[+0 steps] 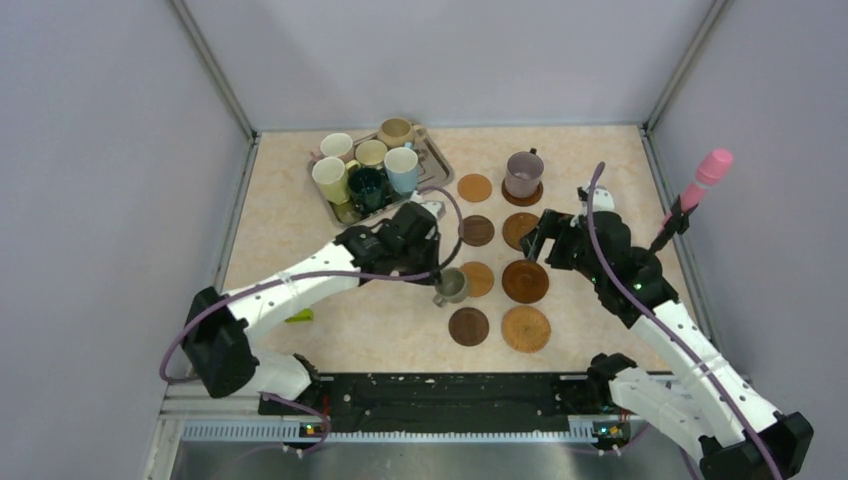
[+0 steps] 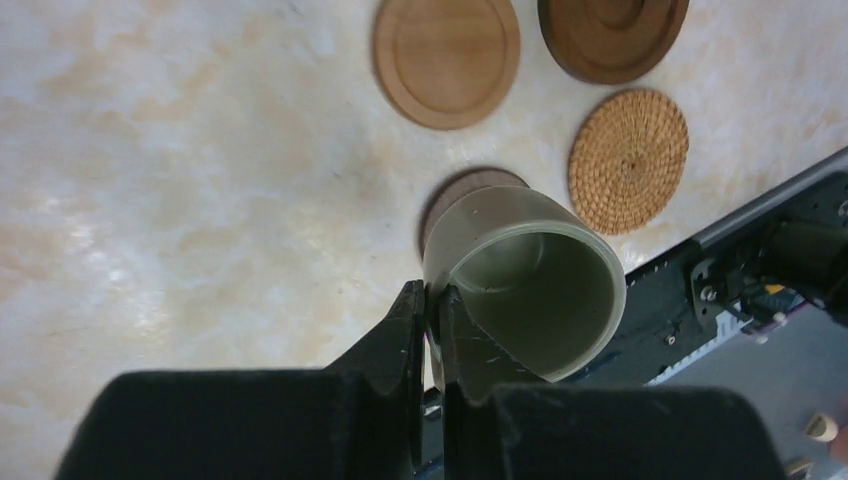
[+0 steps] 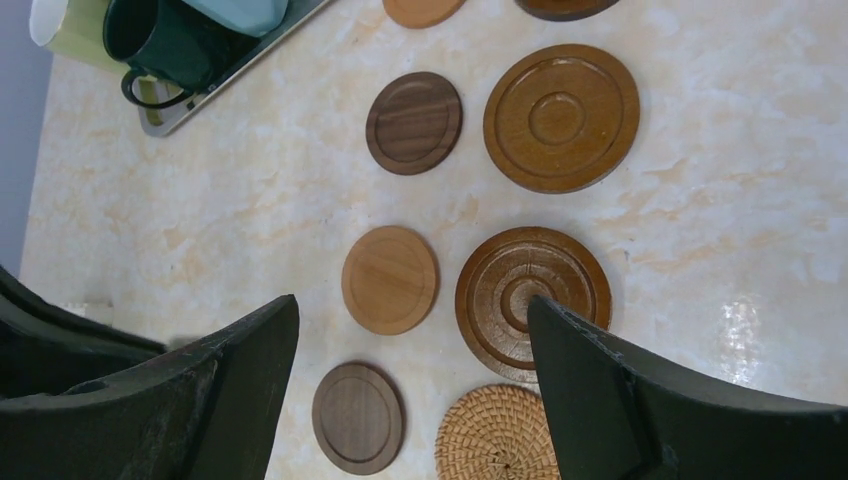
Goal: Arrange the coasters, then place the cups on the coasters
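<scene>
The empty dark front coaster (image 1: 468,326) (image 2: 460,194) lies below and back from the left gripper, so the robot needs to bring the small cup back and down onto it with the left gripper and release the cup.
Eight coasters lie in two columns of four on the table, from a tan one (image 1: 474,187) at the back to a woven one (image 1: 526,328) at the front. A mauve cup (image 1: 523,175) stands on the back right coaster. My left gripper (image 1: 441,280) (image 2: 430,295) is shut on the rim of a small grey-olive cup (image 1: 452,287) (image 2: 530,290), one finger inside and one outside. It holds the cup partly over a dark coaster (image 2: 470,185). My right gripper (image 1: 540,240) (image 3: 412,303) hangs open and empty above the light wood coaster (image 3: 390,279) and the ringed brown coaster (image 3: 533,300).
A silver tray (image 1: 435,165) at the back left holds several cups, among them a dark teal one (image 1: 366,187) (image 3: 165,35). A pink-tipped stick (image 1: 700,185) on a black base stands at the right wall. A small green thing (image 1: 298,316) lies front left. Walls close in three sides.
</scene>
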Controlling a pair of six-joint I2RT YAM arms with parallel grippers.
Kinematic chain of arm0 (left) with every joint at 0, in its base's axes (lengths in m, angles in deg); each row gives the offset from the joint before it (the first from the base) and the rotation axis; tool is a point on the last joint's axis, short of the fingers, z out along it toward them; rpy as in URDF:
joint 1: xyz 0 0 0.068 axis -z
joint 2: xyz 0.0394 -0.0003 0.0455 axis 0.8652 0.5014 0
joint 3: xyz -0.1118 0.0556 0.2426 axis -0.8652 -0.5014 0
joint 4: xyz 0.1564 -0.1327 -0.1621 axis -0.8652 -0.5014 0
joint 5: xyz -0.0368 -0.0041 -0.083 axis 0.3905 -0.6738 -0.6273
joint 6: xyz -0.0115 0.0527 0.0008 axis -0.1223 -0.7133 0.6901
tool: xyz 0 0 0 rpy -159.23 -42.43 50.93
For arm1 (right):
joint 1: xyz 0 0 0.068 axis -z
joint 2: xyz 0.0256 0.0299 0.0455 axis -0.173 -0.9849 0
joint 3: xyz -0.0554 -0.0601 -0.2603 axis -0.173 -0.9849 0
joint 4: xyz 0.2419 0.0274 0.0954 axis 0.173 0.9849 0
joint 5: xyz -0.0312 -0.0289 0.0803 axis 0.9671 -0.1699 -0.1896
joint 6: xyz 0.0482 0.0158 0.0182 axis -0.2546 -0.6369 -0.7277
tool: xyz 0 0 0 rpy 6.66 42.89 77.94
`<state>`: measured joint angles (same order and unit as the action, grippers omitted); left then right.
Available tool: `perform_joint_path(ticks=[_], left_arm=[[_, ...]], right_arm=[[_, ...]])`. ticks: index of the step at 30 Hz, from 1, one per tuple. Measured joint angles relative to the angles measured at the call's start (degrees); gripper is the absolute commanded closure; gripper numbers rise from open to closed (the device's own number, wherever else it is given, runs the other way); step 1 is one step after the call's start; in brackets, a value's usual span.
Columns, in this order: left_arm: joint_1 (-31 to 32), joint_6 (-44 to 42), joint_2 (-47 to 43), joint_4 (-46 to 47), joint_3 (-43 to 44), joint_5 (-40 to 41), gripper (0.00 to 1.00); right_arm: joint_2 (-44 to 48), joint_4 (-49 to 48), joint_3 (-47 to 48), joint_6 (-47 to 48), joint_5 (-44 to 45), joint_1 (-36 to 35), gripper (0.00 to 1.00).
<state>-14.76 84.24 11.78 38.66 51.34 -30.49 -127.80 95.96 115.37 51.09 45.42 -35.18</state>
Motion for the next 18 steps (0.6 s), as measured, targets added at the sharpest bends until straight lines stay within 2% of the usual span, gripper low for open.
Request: perform_joint_path(ticks=[3, 8, 18], left_arm=[[6.6, 1.92, 4.55, -0.07, 0.81, 1.92, 1.0], [13.92, 4.33, 11.85, -0.15, 2.03, 6.27, 1.0], [17.57, 6.29, 16.48, 0.02, 2.71, 11.52, 1.0]], right_arm=[[2.16, 0.46, 0.0, -0.24, 1.84, 0.0, 0.16], [3.52, 1.27, 0.0, -0.85, 3.58, 0.0, 0.16], [6.34, 2.32, 0.0, -1.4, 5.92, 0.0, 0.16]])
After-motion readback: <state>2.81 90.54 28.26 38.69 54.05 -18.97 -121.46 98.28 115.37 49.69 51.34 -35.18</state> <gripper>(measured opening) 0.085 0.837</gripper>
